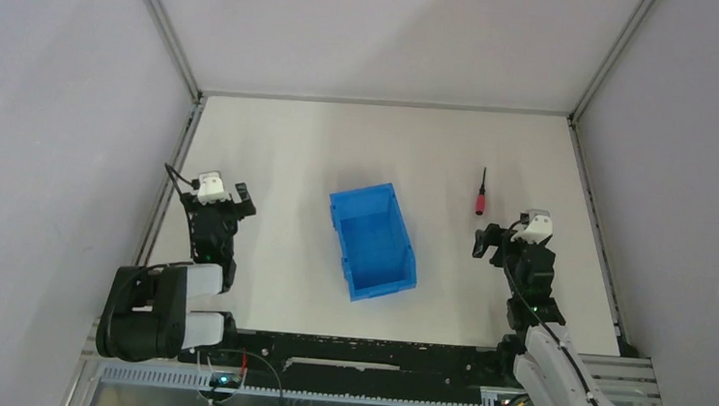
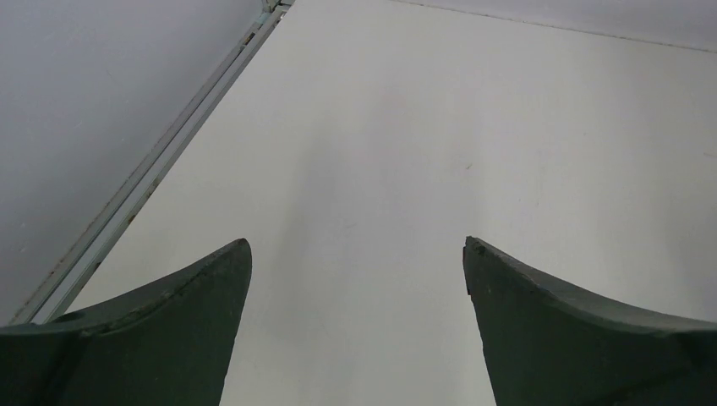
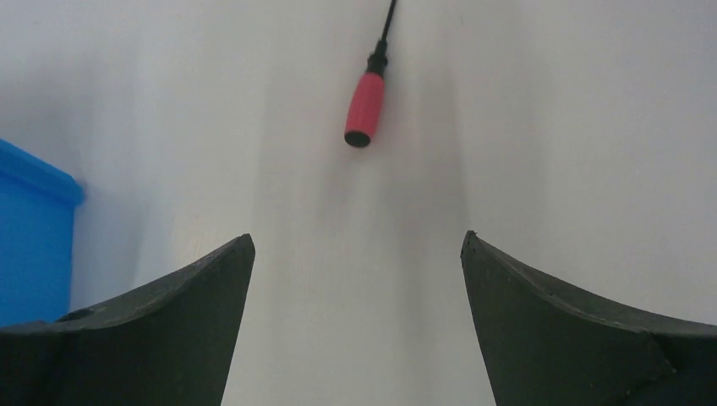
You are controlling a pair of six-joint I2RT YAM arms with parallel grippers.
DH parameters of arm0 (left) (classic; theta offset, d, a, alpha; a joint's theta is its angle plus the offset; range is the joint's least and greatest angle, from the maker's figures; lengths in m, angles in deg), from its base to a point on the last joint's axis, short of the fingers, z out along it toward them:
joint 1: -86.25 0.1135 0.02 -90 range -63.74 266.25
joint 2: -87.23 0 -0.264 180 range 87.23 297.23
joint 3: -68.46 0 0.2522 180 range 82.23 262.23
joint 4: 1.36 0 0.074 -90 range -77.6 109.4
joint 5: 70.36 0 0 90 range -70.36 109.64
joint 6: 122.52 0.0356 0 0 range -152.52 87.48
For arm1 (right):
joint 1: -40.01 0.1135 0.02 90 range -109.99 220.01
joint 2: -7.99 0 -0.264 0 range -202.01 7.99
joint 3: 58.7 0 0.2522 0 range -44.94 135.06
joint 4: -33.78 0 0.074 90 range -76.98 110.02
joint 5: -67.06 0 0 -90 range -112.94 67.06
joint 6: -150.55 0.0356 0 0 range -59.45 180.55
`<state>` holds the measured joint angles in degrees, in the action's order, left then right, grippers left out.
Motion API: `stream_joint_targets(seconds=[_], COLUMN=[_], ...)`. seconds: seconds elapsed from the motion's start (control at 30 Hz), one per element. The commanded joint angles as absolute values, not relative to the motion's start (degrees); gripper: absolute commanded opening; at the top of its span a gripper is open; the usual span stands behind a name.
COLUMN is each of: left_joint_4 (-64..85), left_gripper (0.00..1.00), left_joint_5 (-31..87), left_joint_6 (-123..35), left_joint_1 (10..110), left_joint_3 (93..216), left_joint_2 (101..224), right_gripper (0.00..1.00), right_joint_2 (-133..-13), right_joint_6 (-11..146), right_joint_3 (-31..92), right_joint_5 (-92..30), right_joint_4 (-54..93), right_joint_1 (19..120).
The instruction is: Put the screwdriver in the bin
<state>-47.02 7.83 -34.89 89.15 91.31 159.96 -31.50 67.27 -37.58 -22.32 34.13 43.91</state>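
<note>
Next I will reach my right gripper outward, tilt it downward and bring it down to close across the screwdriver's red handle, because the screwdriver (image 1: 480,198) lies farther out than my open fingers.
The small screwdriver (image 1: 480,198) with a red handle and thin black shaft lies on the white table at the right, its shaft pointing away from the arms. In the right wrist view the screwdriver (image 3: 365,106) lies just ahead of the open fingers. The blue bin (image 1: 372,241) stands empty at the table's middle, and its edge (image 3: 30,245) shows at the left of the right wrist view. My right gripper (image 1: 500,235) is open and empty, a little nearer than the screwdriver. My left gripper (image 1: 225,199) is open and empty at the left, apart from the bin.
Grey enclosure walls rise on the left, right and back of the table. A metal frame rail (image 2: 161,161) runs along the table's left edge, close to my left gripper. The arm bases and a cable tray (image 1: 360,387) lie along the near edge.
</note>
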Motion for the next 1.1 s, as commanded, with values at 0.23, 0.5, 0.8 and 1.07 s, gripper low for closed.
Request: stream_joint_targets(seconds=[0.23,0.5,0.8,1.07], left_joint_4=[-48.7,-48.7,-48.7,-48.7], left_gripper=[1.0,1.0,1.0,1.0], left_joint_5=[7.7,7.7,7.7,7.7], left_joint_6=[-33.7,-33.8,-33.8,-33.7], left_joint_1=[89.0,89.0,89.0,89.0], left_joint_3=[93.1,93.1,93.2,93.1], left_joint_2=[159.5,159.5,159.5,159.5], right_gripper=[1.0,1.0,1.0,0.99], right_joint_2=[-29.6,-43.3,-75.3,-97.5], right_joint_6=[70.6,74.7,75.2,74.9], right_joint_3=[-27.4,-1.7,27.6,37.1], right_joint_5=[-22.3,-22.2,-18.3,-18.4], right_joint_4=[29.9,4.4,-18.8,-18.5], right_joint_1=[44.3,46.2,46.5,45.1])
